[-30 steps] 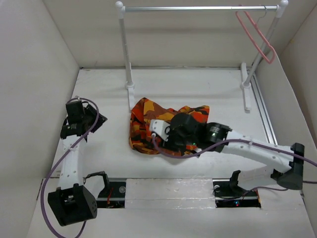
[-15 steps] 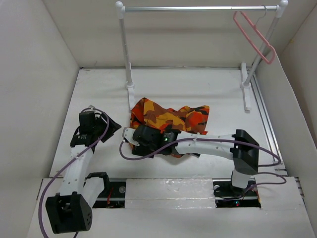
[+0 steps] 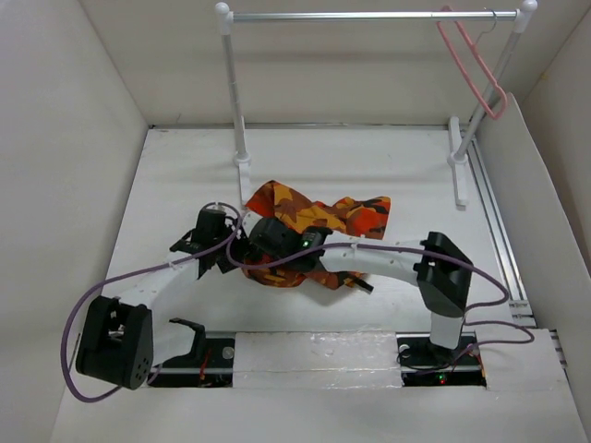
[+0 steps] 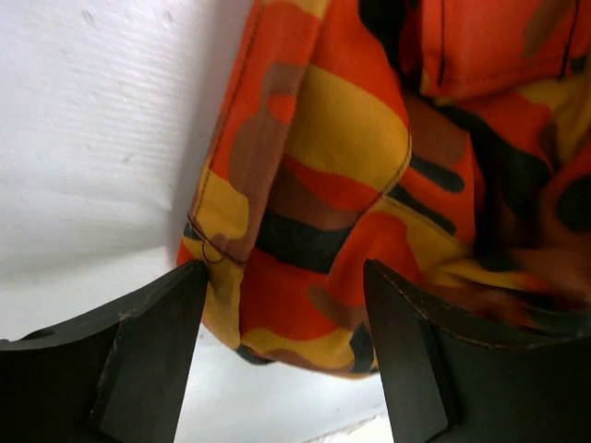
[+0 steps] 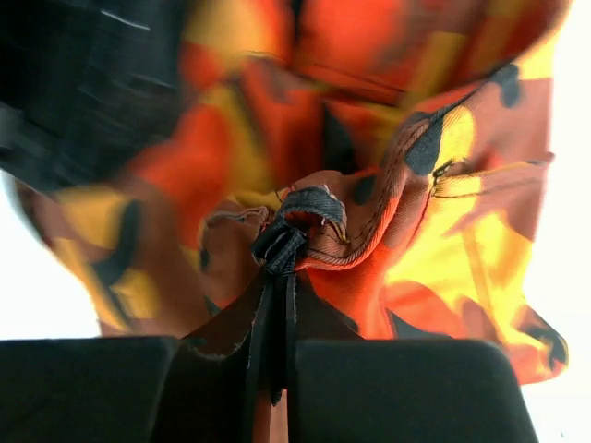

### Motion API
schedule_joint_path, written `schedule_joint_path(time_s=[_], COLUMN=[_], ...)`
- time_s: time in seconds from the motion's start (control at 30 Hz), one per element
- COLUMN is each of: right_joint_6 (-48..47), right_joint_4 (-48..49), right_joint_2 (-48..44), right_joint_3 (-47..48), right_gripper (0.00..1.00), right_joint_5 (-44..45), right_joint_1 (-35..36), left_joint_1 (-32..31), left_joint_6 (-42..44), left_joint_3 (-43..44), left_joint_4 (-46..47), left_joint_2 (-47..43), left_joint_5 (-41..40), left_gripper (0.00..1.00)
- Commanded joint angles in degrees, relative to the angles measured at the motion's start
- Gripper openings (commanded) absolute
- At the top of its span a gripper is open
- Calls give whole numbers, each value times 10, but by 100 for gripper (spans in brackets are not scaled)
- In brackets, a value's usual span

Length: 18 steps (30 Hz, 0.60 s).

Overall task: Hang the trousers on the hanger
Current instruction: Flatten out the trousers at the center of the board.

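Observation:
The trousers' lower hem is already between the open fingers, so my left gripper should next lower onto that cloth edge and close.
The camouflage trousers (image 3: pixel 319 214) lie crumpled in the middle of the white table. My right gripper (image 3: pixel 262 247) is at their left end, shut on the small black strap (image 5: pixel 283 245), which is pinched between the jaws with cloth (image 5: pixel 462 240) bunched just past it. My left gripper (image 3: pixel 231 255) has come in from the left and stands open, its two dark fingers (image 4: pixel 148 346) on either side of the lower hem of the trousers (image 4: pixel 351 166) without closing on it. The pink hanger (image 3: pixel 473 63) hangs from the right end of the rail at the back, far from both grippers.
A rail of white posts (image 3: pixel 235 101) and a silver bar (image 3: pixel 369 15) stands at the back. A metal track (image 3: pixel 499 221) runs along the right side. White walls close in left, right and behind. Purple cables trail from both arms.
The left arm has swung in from the far left to the trousers' left edge, its jaws open. The right gripper slid left over the cloth and closed on the strap.

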Motion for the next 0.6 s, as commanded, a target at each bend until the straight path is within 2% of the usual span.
schedule_joint_path(time_s=[0.0,0.17,0.2,0.3,0.33,0.43,0.57], right_joint_6=[24,20,21,21,21,22,1], right_joint_4=[12,-20,-26,-63,-72,-114,-165], right_joint_2=[-92,-207,-244,-311,-328,-399,-476], right_joint_3=[-5,-44,-47,-56,-56,-50,-10], right_gripper=[4,1,1,0,0,0,0], right_joint_5=[42,55,54,62,72,98,110], right_joint_1=[-27,-58,-58,-79,-84,-98,-126], left_joint_1=[0,0,0,0,0,0,34], left_joint_6=[-29,-34,-36,-39,-39,-28,1], left_joint_3=[2,-26,-29,-24,-8,24,113], left_joint_4=[34,81,93,139,138,107,6], left_joint_2=[7,53,64,111,118,105,1], left_joint_5=[-31,-4,0,36,34,-1,-79], left_gripper=[64,56,50,9,0,0,0])
